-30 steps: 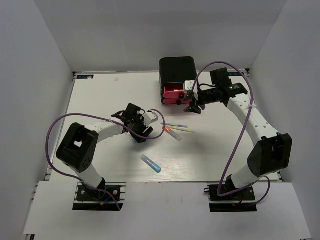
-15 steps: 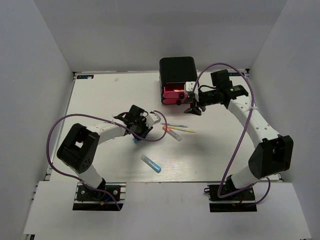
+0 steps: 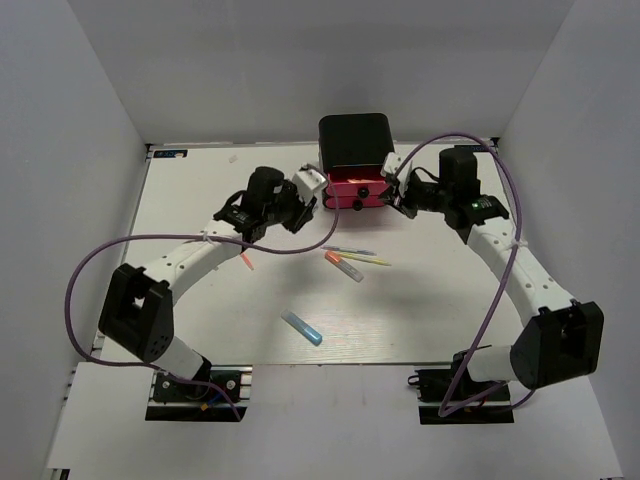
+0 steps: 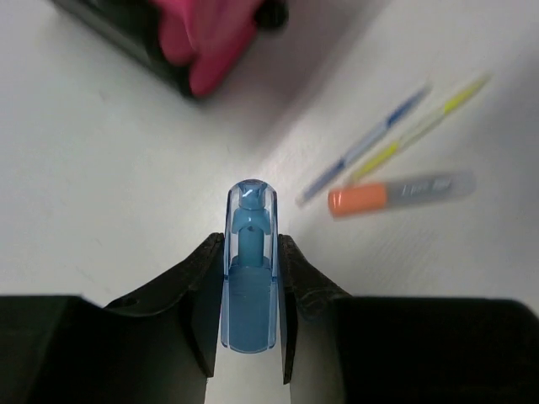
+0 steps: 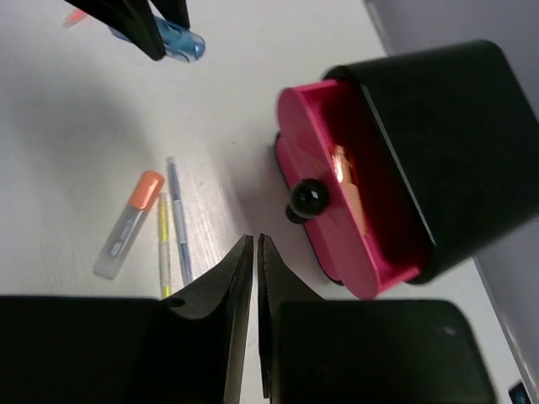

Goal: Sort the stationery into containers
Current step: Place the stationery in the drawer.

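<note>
My left gripper has the blue marker and should raise it outward toward the black box, over the space beside the orange thing in the top pink drawer (image 5: 337, 227).
My left gripper (image 4: 250, 240) is shut on a short blue marker (image 4: 250, 269) and holds it above the table, just left of the containers, a glossy black box (image 3: 355, 140). Its top pink drawer (image 5: 337, 227) stands pulled out, with a black knob (image 5: 307, 198) and something orange inside. The right gripper (image 5: 255, 240) is shut and empty, just in front of and right of that drawer. On the table lie an orange-grey marker (image 3: 345, 266), a yellow pen (image 3: 368, 261), a bluish pen (image 3: 350, 249), a second blue marker (image 3: 302, 327) and a red pen (image 3: 246, 262).
The box stands at the back edge of the white table (image 3: 200, 200). Grey walls close in the left, right and back sides. Purple cables loop beside both arms.
The left gripper closed on the blue marker at mid-table and carried it up and back toward the box. The right gripper shut and shifted slightly back beside the drawer.
</note>
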You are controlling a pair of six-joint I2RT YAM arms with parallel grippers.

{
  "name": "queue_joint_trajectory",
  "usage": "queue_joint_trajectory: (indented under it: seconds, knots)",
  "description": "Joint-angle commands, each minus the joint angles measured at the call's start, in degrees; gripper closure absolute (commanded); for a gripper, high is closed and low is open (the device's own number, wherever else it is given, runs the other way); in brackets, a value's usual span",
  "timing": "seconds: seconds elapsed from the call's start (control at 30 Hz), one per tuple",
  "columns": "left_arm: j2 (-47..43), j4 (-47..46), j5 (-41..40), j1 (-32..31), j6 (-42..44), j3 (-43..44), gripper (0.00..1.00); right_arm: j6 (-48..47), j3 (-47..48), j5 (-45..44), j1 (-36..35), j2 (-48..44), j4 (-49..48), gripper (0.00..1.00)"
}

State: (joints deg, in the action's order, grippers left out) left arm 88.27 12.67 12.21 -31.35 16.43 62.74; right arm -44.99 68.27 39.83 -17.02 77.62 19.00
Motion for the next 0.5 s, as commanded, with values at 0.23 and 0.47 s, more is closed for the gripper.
queue_joint_trajectory:
  seconds: [0.23,0.47]
  knots:
    - [6.9,-17.2,11.4,0.4,-1.4,18.2,0.82,15.7,-7.4,-12.8,2.7,-6.4,-20.4,0.93]
    - [16.9,-23.9,14.3,0.4,-5.8,27.9,0.8,16.6,-11.0,-12.4,3.9,-8.7,-21.0,0.93]
